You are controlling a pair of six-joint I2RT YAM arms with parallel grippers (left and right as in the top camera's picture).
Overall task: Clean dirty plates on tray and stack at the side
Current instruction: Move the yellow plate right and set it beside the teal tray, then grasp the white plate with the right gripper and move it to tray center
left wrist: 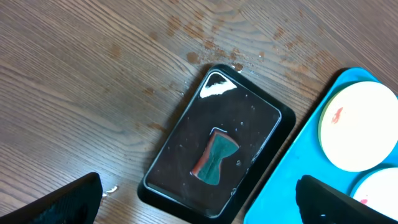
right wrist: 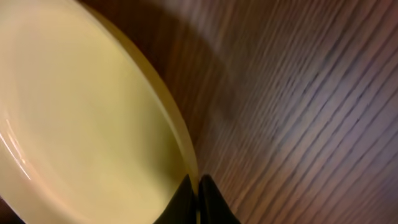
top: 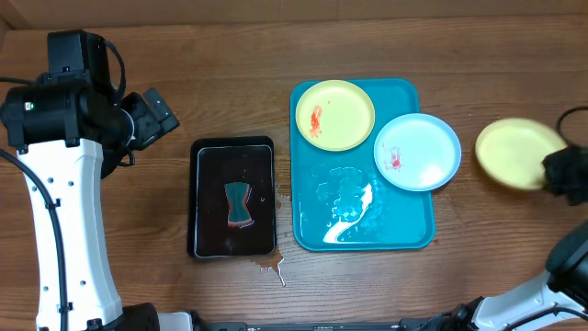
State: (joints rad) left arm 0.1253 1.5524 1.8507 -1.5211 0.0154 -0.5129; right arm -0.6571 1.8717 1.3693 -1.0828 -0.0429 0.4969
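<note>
The robot's right gripper should next move down and to the left in the overhead view, toward the clear wood (top: pixel 469 171) beside the tray, to release its plate, which is still hanging tilted.
The turquoise tray (top: pixel 404 234) holds a yellow-green rimmed plate (top: pixel 334 114) at its far left and a light-blue rimmed plate (top: pixel 418 152) overhanging its right edge, both with red smears. A third plate (top: pixel 514 152), pale yellow, hangs tilted over the wood right of the tray. My right gripper (top: pixel 554 171) is shut on its rim. The right wrist view shows that plate (right wrist: pixel 81 124) with the right gripper (right wrist: pixel 198 186) pinched on its edge. My left gripper (left wrist: pixel 199 190) stands wide open high above the wood left of the black tray, holding nothing.
A black tray (top: pixel 207 244) of water with a red and teal sponge (top: pixel 240 204) lies left of the turquoise tray. Water or foam pools on the turquoise tray's near half (top: pixel 347 207). A small spill (top: pixel 271 268) marks the wood in front of the black tray.
</note>
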